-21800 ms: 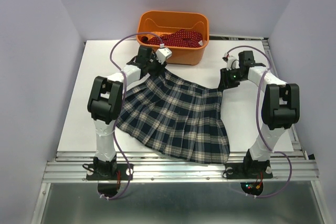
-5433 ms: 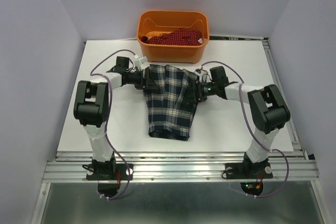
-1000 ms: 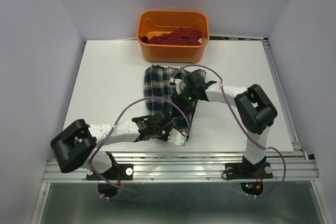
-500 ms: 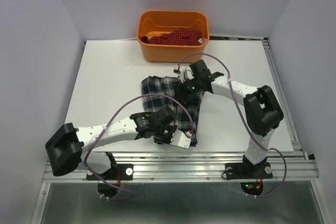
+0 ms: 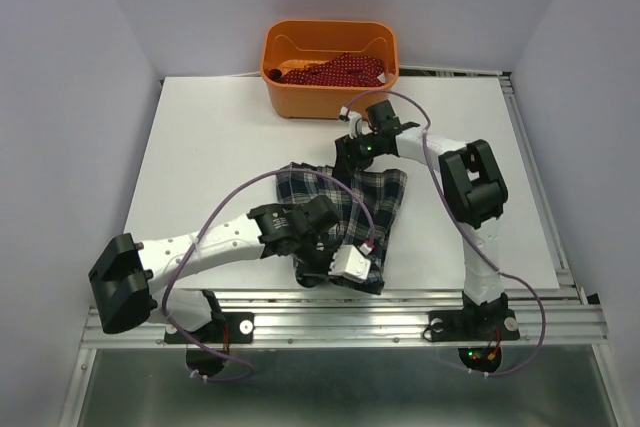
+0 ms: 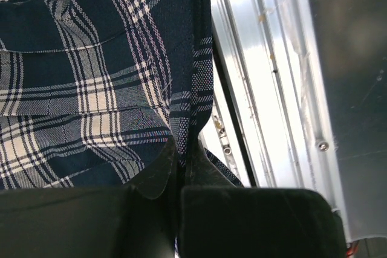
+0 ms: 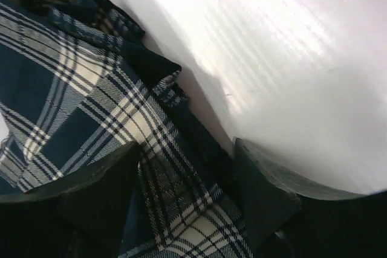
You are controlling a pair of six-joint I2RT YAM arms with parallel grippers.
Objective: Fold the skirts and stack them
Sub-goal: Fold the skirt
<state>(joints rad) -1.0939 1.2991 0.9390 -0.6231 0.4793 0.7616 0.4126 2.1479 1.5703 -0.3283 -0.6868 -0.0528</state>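
The skirt reaches the front bar, so my left gripper will next take its pinched fold outward over the spread skirt to the skirt's far edge [image 5: 336, 169] and release it.
The tartan skirt [image 5: 352, 205] lies folded on the white table [image 5: 210, 167], its near edge by the front rail. My left gripper [image 5: 322, 259] is shut on a fold at the skirt's near edge; in the left wrist view the fingertips [image 6: 158, 170] pinch the tartan skirt [image 6: 91, 64]. My right gripper [image 5: 349, 155] sits at the skirt's far edge. In the right wrist view its fingers [image 7: 106, 176] stand wide apart with the tartan skirt [image 7: 91, 101] lying between them. The red dotted skirt [image 5: 336, 70] lies crumpled in the orange tub [image 5: 330, 100].
The orange tub stands at the table's far edge, just beyond my right gripper. The metal front rail [image 5: 340, 319] runs close under the skirt's near edge and shows in the left wrist view [image 6: 254, 89]. White table shows left and right of the skirt.
The skirt has been gathered into a smaller shape, its far edge pulled back from the tub. My left gripper moved right and nearer. My right gripper moved toward the tub.
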